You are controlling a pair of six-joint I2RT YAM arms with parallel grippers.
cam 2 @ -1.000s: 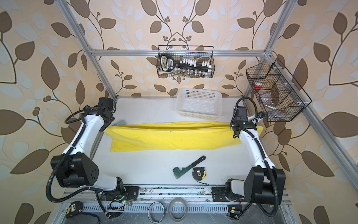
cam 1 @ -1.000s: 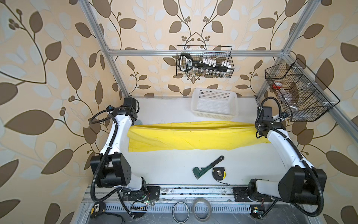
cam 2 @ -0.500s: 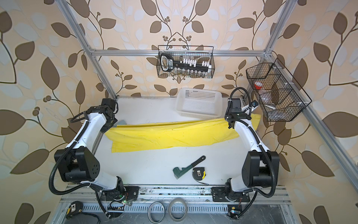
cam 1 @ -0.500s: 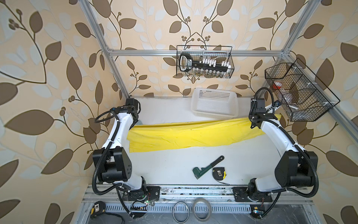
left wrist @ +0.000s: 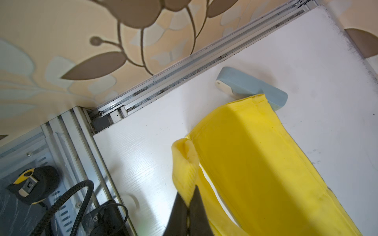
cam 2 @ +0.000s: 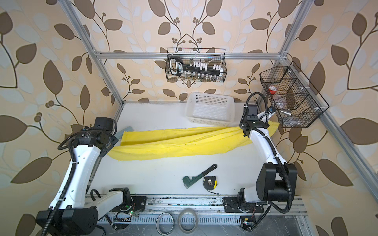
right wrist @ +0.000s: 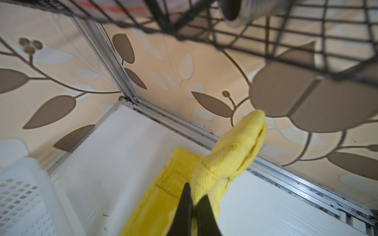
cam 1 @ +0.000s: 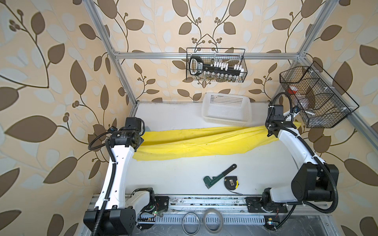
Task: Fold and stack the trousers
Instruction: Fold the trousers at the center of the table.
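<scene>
My left gripper is holding the bunched edge of the trousers and needs to move down and outward to release it onto the flat leg layer point(cam 2: 129, 137) point(left wrist: 232, 133), because that layer lies below and outward of the gripper's fingers.
The bright yellow trousers point(cam 1: 204, 143) point(cam 2: 180, 143) stretch as a long band across the middle of the white table, twisted and sagging between both arms. My left gripper point(left wrist: 191, 196) is shut on a bunched edge at the leg end point(left wrist: 255, 153), by the table's left side; in both top views the wrist point(cam 1: 131, 137) hides its jaws. At the right side, my right gripper point(right wrist: 194, 196) is shut on the ribbed waistband, which stands up above the pocket end point(right wrist: 163, 200). In a top view that wrist point(cam 1: 276, 122) hangs near the wire basket.
A white perforated basket point(cam 1: 226, 109) stands at the back, just behind the trousers. A green pipe wrench point(cam 1: 219, 178) and a tape measure point(cam 1: 231, 182) lie near the front. A blue-grey block point(left wrist: 251, 85) lies under the leg end. A black wire basket point(cam 1: 315, 98) hangs close above the right wrist.
My left arm has moved toward the front and my right slightly toward the back wall, with the trouser ends held. The right end rose first, then the left. The flat yellow strip now lifts at both ends and twists.
</scene>
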